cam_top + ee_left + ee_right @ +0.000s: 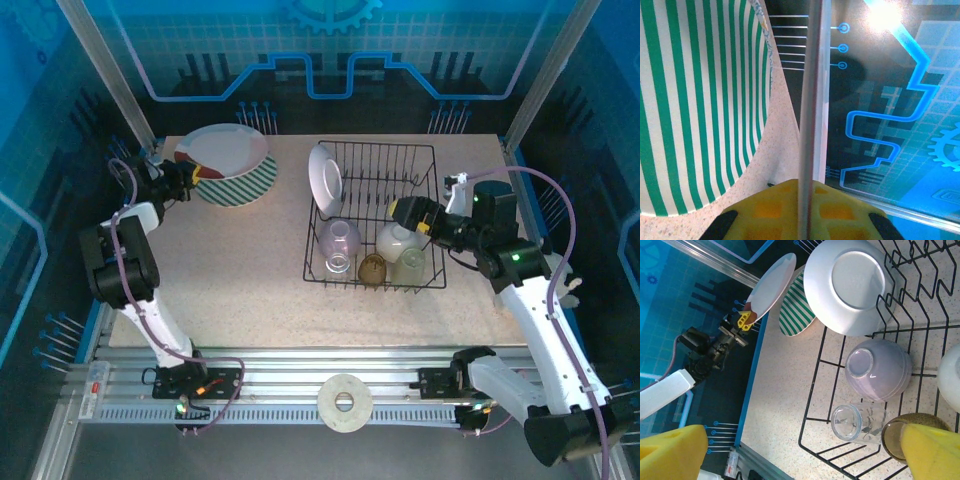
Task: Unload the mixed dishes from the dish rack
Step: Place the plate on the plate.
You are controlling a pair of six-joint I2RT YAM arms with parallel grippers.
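My left gripper should go down next and move toward the rack (pixel 430 180) to release the red-rimmed plate onto the green-striped plate (pixel 243 186), because the red-rimmed plate is still hanging tilted above it.
My left gripper (pixel 190 176) is shut on the rim of a red-rimmed plate (pixel 216 148), held tilted over the green-striped plate (pixel 243 186) lying at the table's back left. In the left wrist view that rim (pixel 808 100) runs upright between the yellow fingers (pixel 765 212), beside the green-striped plate (pixel 690 100). The black wire dish rack (pixel 430 180) holds an upright white plate (pixel 850 285), a lilac cup (pixel 880 370), a clear glass (pixel 857 422), an amber cup (pixel 892 437) and a cream cup (pixel 397 240). My right gripper (pixel 410 213) hovers open over the rack's right side, empty.
A pale yellow-green cup (pixel 412 262) sits at the rack's front right corner. A roll of white tape (pixel 345 402) lies on the front rail. Blue enclosure walls stand close behind the plates. Bare speckled table (pixel 240 270) lies between the plates and the rack.
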